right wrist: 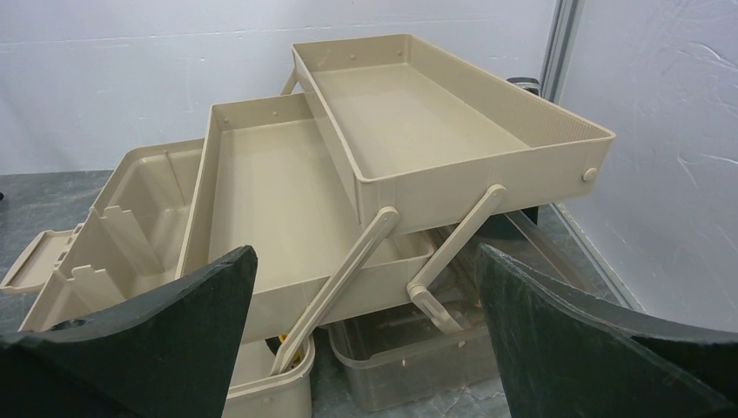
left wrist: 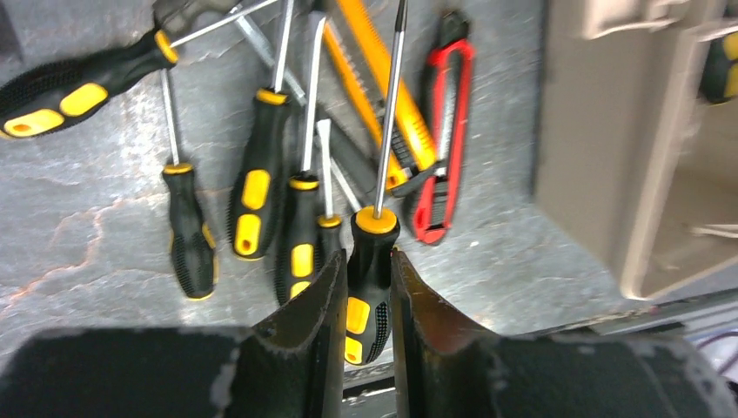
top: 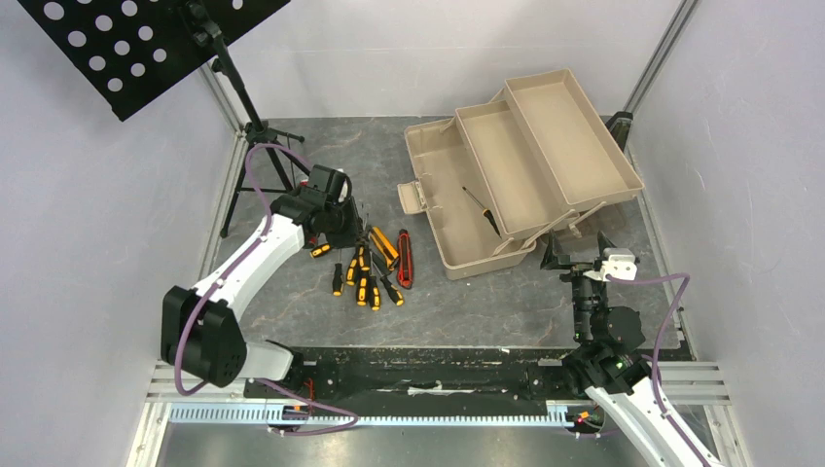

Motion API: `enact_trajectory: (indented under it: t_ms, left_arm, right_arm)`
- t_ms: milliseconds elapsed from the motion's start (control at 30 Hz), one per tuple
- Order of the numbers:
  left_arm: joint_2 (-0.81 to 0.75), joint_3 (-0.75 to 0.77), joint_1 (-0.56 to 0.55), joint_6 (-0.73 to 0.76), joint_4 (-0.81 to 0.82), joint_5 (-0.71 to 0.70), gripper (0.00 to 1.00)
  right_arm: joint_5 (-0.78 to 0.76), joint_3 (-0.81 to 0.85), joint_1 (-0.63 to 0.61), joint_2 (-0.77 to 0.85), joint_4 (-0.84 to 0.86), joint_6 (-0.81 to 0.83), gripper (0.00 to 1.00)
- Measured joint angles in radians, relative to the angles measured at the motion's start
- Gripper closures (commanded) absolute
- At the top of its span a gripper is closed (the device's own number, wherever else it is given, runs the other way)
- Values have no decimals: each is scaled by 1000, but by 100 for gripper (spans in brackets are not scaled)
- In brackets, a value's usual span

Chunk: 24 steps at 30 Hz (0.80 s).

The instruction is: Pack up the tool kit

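The bottom of the toolbox's base has room beside the screwdriver already lying in it, so I should next move my left gripper over the toolbox's side to the right in the top view, then down, to release the held screwdriver there.
The tan toolbox (top: 516, 165) stands open at the back right, its two trays folded out; one screwdriver (top: 484, 209) lies in its base. Several yellow-and-black screwdrivers (top: 362, 277), an orange utility knife (top: 386, 245) and a red utility knife (top: 405, 258) lie in a heap on the table. My left gripper (top: 350, 233) is over the heap. In the left wrist view the left gripper (left wrist: 365, 261) is shut on the handle of one screwdriver (left wrist: 370, 296). My right gripper (top: 574, 258) is open and empty in front of the toolbox (right wrist: 287, 192).
A black music stand (top: 146, 39) on a tripod (top: 258, 136) stands at the back left. A clear plastic tray (right wrist: 426, 348) sits under the toolbox's fold-out arms. The toolbox wall (left wrist: 600, 131) is just right of the heap. White walls enclose the table.
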<state>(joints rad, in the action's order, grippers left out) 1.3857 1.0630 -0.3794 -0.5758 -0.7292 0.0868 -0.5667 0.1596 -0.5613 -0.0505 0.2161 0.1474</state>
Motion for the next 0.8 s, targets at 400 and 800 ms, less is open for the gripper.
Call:
enact_trajectory:
  t_ms: [400, 800]
  left_arm:
    - [28, 89, -130, -273, 254, 109, 97]
    - [433, 385, -317, -435, 450, 87, 87]
  right_arm:
    - [-8, 0, 0, 4, 0, 0, 2]
    - [-15, -2, 0, 13, 0, 3, 2]
